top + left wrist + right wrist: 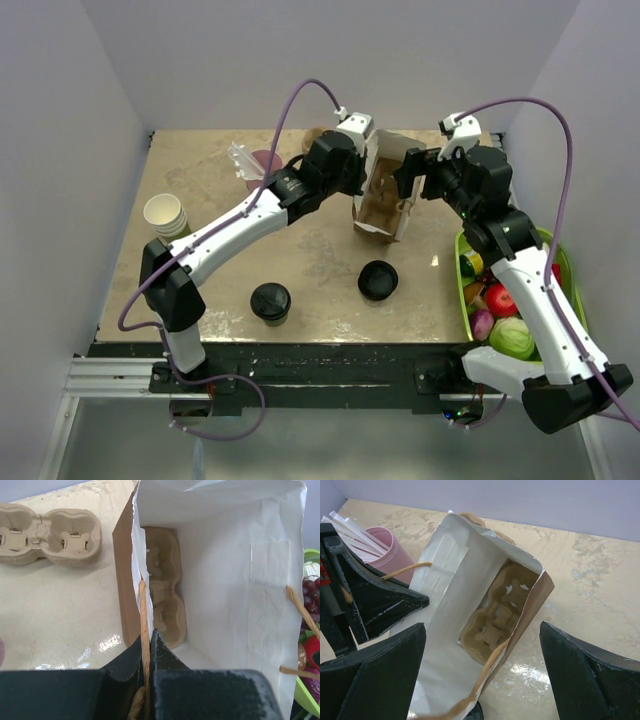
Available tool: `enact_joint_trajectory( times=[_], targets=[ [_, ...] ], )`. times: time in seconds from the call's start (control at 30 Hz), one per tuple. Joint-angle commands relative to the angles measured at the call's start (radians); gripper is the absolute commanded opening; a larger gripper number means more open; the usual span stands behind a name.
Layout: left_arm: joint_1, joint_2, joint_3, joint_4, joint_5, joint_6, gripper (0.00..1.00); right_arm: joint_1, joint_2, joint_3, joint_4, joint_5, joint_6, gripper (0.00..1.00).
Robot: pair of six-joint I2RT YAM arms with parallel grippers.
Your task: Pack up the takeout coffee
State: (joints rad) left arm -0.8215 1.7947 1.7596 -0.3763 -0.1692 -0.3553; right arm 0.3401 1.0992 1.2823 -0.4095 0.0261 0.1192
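My left gripper draws the bag's rim (360, 186) (145, 628) sideways toward the pink cup next, then opens there.
A small cup with a black lid and a low, round black item stand on the table's front part, the cup (270, 301) at the left and the other just in front of the paper bag (381, 212). The bag stands open at the table's middle back, with a cardboard cup carrier (167, 600) lying inside; the carrier also shows in the right wrist view (499, 616). My left gripper (148, 647) is shut on the bag's left rim and its twisted paper handle (144, 610). My right gripper (482, 672) is open and empty, hovering over the bag's right rim (520, 625).
A second cup carrier (50, 532) lies left of the bag. A pink cup (264, 162) with straws stands at the back left, and a stack of white paper cups (166, 214) at the left edge. A green basket (556, 262) of fruit sits at the right.
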Motion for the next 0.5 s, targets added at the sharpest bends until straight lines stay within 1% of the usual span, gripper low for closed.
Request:
enact_joint_trajectory(
  times=[0.0,0.13,0.27,0.3,0.33,0.47],
  targets=[
    [-0.001,-0.041,0.052,-0.015,-0.036,-0.030,0.00,-0.001,-0.038,0.011,-0.011,-0.018,0.003,0.98],
    [-0.001,-0.057,0.043,-0.079,-0.082,-0.118,0.00,-0.001,-0.064,0.008,-0.017,-0.023,0.013,0.98],
    [-0.001,-0.103,-0.017,-0.145,-0.162,-0.198,0.00,-0.001,-0.102,-0.001,0.014,-0.136,0.023,0.98],
    [-0.001,-0.125,-0.029,-0.151,-0.173,-0.212,0.00,-0.001,-0.111,-0.018,0.032,-0.172,0.025,0.98],
    [-0.001,-0.138,-0.058,-0.160,-0.196,-0.238,0.00,0.000,-0.125,-0.026,0.049,-0.268,0.023,0.98],
    [-0.001,-0.207,-0.135,-0.159,-0.259,-0.290,0.00,-0.001,-0.134,-0.055,0.133,-0.477,0.025,0.98]
  ],
)
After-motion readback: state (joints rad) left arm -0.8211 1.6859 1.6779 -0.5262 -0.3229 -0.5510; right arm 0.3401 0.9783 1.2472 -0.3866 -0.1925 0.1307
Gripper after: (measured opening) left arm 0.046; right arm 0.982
